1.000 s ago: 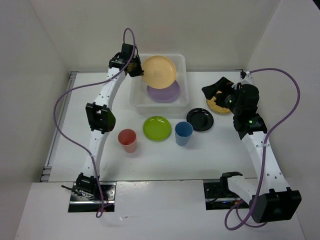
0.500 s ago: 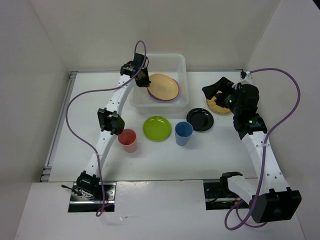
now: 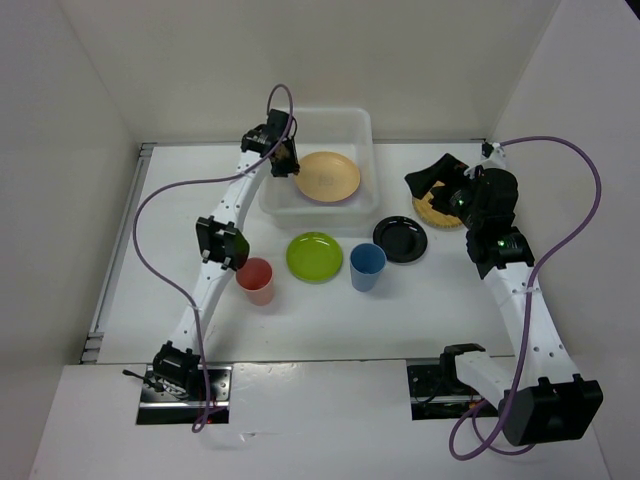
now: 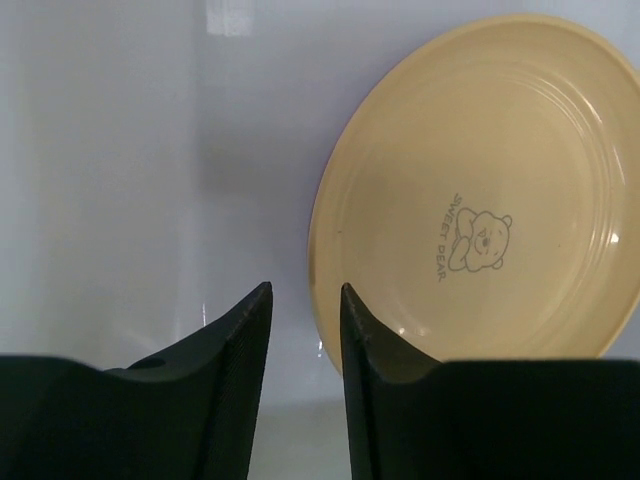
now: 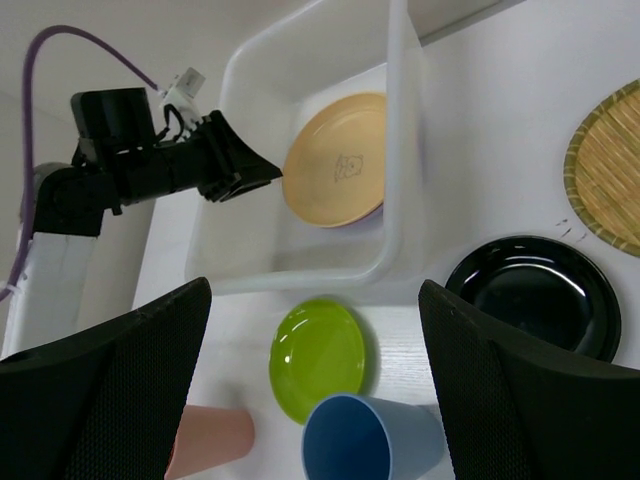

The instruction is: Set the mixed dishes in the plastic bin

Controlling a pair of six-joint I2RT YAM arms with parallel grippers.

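Note:
The tan woven disc lies flat on the tabletop, so next I should lower and tilt my right gripper until its open fingers close on the disc's near edge (image 3: 449, 225) (image 5: 622, 243).
The peach-orange plate (image 3: 328, 176) lies in the plastic bin (image 3: 365, 130) on top of the lavender plate (image 3: 311, 199), of which only a sliver shows. My left gripper (image 3: 290, 160) is in the bin at the plate's left edge, open and empty (image 4: 305, 290); the plate (image 4: 470, 200) sits just right of it. My right gripper (image 3: 432, 175) hangs wide open (image 5: 315, 290) high above the table, with the tan woven disc (image 3: 432, 210) off to its right. The lime green plate (image 3: 314, 256), black plate (image 3: 400, 239), blue cup (image 3: 367, 265) and red cup (image 3: 255, 280) stand on the table in front of the bin.
White walls close in the table at the back and on both sides. The left arm's purple cable (image 3: 150, 210) loops out to the left, and the right arm's cable (image 3: 585, 200) loops to the right.
My left gripper has lowered the peach-orange plate from a raised tilt onto the lavender plate in the bin and let go. The right arm has not moved.

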